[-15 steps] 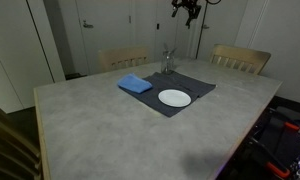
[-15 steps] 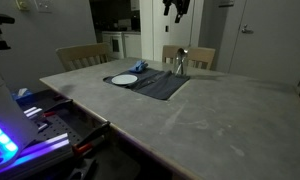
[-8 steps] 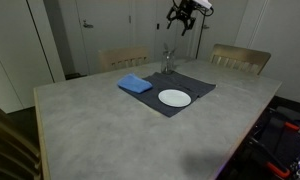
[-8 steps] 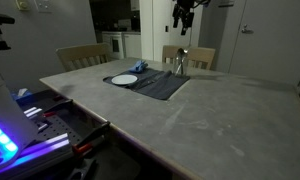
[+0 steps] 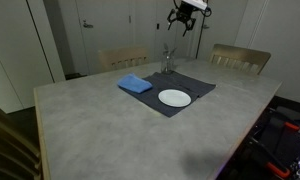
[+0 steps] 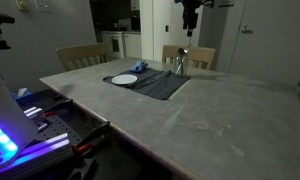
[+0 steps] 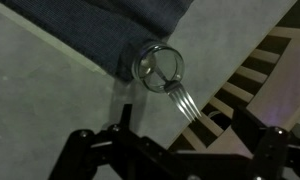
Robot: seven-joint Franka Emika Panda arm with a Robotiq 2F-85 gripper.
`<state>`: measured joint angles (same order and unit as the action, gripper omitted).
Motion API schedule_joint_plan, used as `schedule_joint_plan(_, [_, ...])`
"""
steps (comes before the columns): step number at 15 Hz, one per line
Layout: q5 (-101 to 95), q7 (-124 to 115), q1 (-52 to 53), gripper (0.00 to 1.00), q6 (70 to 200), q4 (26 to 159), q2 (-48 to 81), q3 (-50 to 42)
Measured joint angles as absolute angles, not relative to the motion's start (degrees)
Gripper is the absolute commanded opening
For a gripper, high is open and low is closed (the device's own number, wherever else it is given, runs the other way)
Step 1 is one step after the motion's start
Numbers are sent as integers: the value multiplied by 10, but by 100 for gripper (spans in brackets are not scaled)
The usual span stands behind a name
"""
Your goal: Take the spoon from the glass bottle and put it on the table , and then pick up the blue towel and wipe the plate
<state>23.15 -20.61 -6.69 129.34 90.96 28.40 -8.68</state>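
The utensil's tined end (image 7: 186, 104) sticks out clear of the bottle's round opening (image 7: 158, 66). I need to lower my gripper toward the glass bottle next and bring its open fingers around that end.
A glass bottle (image 5: 169, 62) (image 6: 181, 62) stands at the far edge of a dark placemat (image 5: 193, 88). In the wrist view I look down into its round mouth (image 7: 158, 66), and a metal utensil (image 7: 185, 100) sticks out of it, its end showing fork-like tines. A white plate (image 5: 174, 97) (image 6: 124, 79) lies on the mat. A folded blue towel (image 5: 135, 84) (image 6: 142, 68) lies beside it. My gripper (image 5: 182, 22) (image 6: 189, 20) (image 7: 175, 150) hangs high above the bottle, open and empty.
The grey table (image 5: 100, 125) has wooden chairs at its far side (image 5: 124, 57) (image 5: 240, 58). One chair's slats (image 7: 255, 75) show right behind the bottle. Equipment with a blue light (image 6: 5, 135) stands off the near table edge.
The gripper has come down a little and shifted sideways to above the bottle. Nothing on the table has moved.
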Motion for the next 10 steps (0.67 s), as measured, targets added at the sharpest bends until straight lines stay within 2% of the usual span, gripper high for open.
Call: schedule_joint_plan(10, [237, -260, -83, 100, 1291, 931, 323, -82])
